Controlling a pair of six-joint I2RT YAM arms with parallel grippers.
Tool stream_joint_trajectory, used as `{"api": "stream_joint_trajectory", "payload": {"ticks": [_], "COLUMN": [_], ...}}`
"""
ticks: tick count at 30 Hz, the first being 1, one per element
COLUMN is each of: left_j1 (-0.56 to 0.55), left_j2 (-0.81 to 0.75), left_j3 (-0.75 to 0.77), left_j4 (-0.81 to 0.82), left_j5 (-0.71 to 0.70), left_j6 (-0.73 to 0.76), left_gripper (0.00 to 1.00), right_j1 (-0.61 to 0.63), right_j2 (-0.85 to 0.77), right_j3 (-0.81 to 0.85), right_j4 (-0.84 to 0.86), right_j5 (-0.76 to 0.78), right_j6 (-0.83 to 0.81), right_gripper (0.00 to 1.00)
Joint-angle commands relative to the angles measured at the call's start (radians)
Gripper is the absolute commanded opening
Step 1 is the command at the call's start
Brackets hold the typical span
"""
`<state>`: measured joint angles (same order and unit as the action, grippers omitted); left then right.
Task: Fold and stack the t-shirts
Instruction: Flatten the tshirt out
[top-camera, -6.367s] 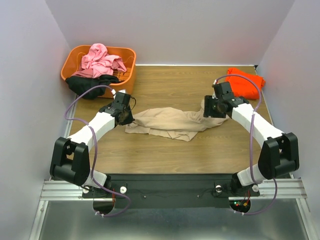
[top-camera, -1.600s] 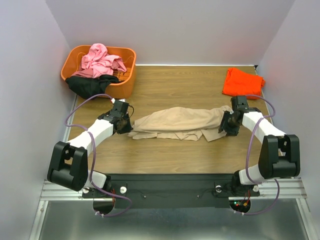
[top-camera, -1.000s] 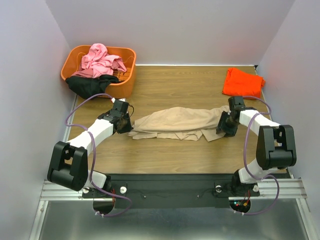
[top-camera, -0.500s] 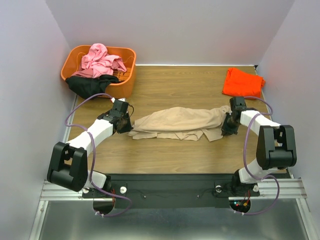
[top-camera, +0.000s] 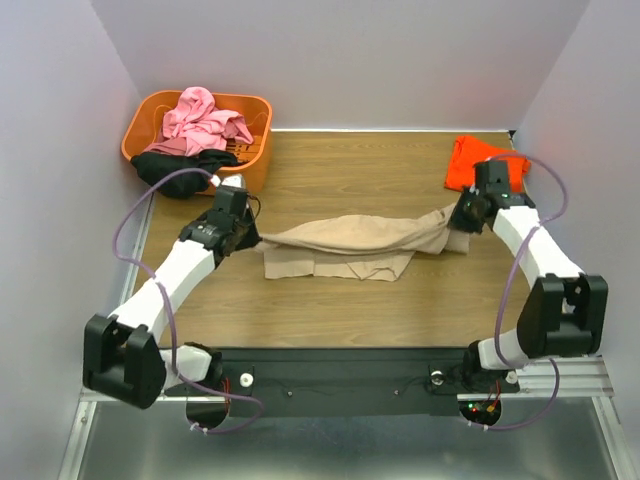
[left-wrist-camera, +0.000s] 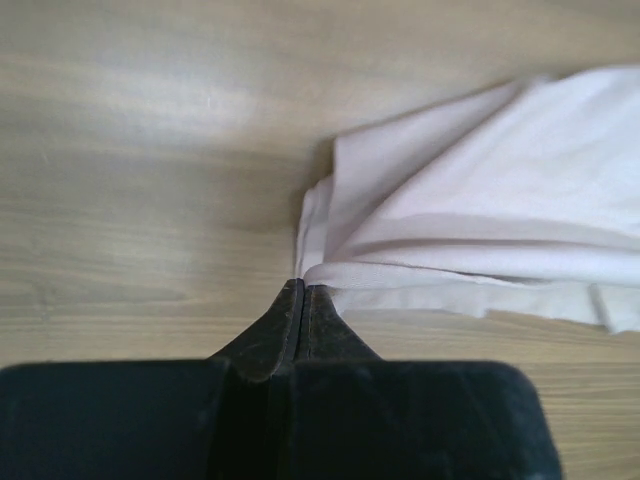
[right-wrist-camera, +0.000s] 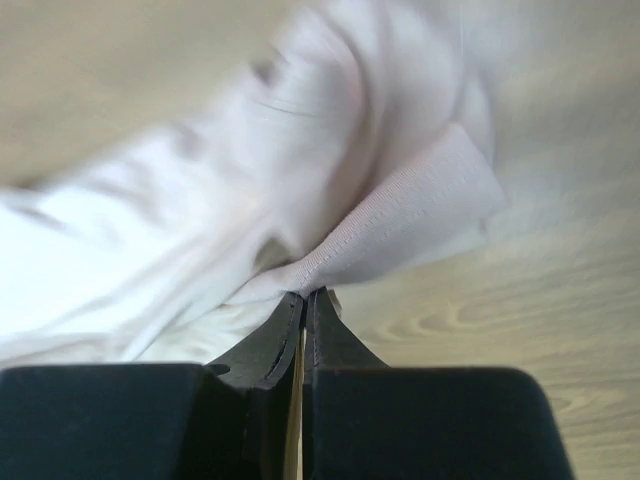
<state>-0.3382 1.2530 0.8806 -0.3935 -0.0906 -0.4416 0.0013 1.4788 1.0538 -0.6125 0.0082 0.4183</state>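
Note:
The tan t-shirt (top-camera: 345, 240) lies bunched, so my right gripper will next lift high, then swing outward and let go while still well above the table.
The tan t-shirt (top-camera: 345, 240) lies stretched across the middle of the table, with both ends lifted. My left gripper (top-camera: 246, 238) is shut on its left end; in the left wrist view the closed tips (left-wrist-camera: 303, 286) pinch a fold of the cloth (left-wrist-camera: 480, 230). My right gripper (top-camera: 459, 222) is shut on the right end, its tips (right-wrist-camera: 305, 293) pinching a hem of the shirt (right-wrist-camera: 400, 225). The orange-red t-shirt (top-camera: 465, 165) lies at the back right, partly behind my right wrist. A pink t-shirt (top-camera: 205, 120) and a black t-shirt (top-camera: 165, 165) are in the basket.
The orange plastic basket (top-camera: 262, 138) stands at the back left corner, the black shirt hanging over its front rim. Pale walls close in the left, right and back sides. Bare wood lies in front of the tan shirt.
My right gripper has shut on the tan shirt's right end. Both arms have since lifted, the shirt still sagging between them with its middle on the table.

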Motion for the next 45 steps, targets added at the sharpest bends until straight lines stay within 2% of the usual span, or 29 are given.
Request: {"api": "stream_joint_trajectory", "payload": {"ticks": [1,14,23,27,34,39,43,45], "left_j1": [0.007,0.007,0.007,0.007,0.007,0.007,0.007,0.007], "left_j2": [-0.11,-0.256,-0.455,-0.539,-0.523,-0.471,-0.416,-0.35], "left_j3": [0.125,0.374,0.483,0.598,0.831,0.793,0.686,0.635], "left_j4": [-0.018,-0.054,-0.07,-0.105,-0.114,-0.078,-0.032,-0.03], "left_j5": [-0.066,-0.112,0.021,0.06,0.176,0.277,0.296,0.296], "left_j6": [0.027,0.139,0.216,0.257,0.268,0.264,0.279,0.3], "left_gripper": [0.0,0.0,0.0,0.0,0.0,0.0,0.0,0.0], "right_j1": [0.002,0.003,0.003,0.002,0.003,0.003,0.003,0.003], "right_j2": [-0.113,-0.319,-0.492,-0.526,-0.532,-0.502,-0.477,-0.468], "right_j3": [0.158,0.598,0.826,0.955,1.123,1.143,1.017,0.889], "right_j4": [-0.029,-0.11,-0.113,-0.102,-0.05,-0.018,-0.007,0.009], "right_j5": [0.052,0.219,0.285,0.283,0.306,0.358,0.349,0.339], "right_j6": [-0.021,-0.151,-0.239,-0.273,-0.286,-0.314,-0.3,-0.276], "right_gripper": [0.0,0.0,0.01,0.0,0.0,0.0,0.0,0.0]}}
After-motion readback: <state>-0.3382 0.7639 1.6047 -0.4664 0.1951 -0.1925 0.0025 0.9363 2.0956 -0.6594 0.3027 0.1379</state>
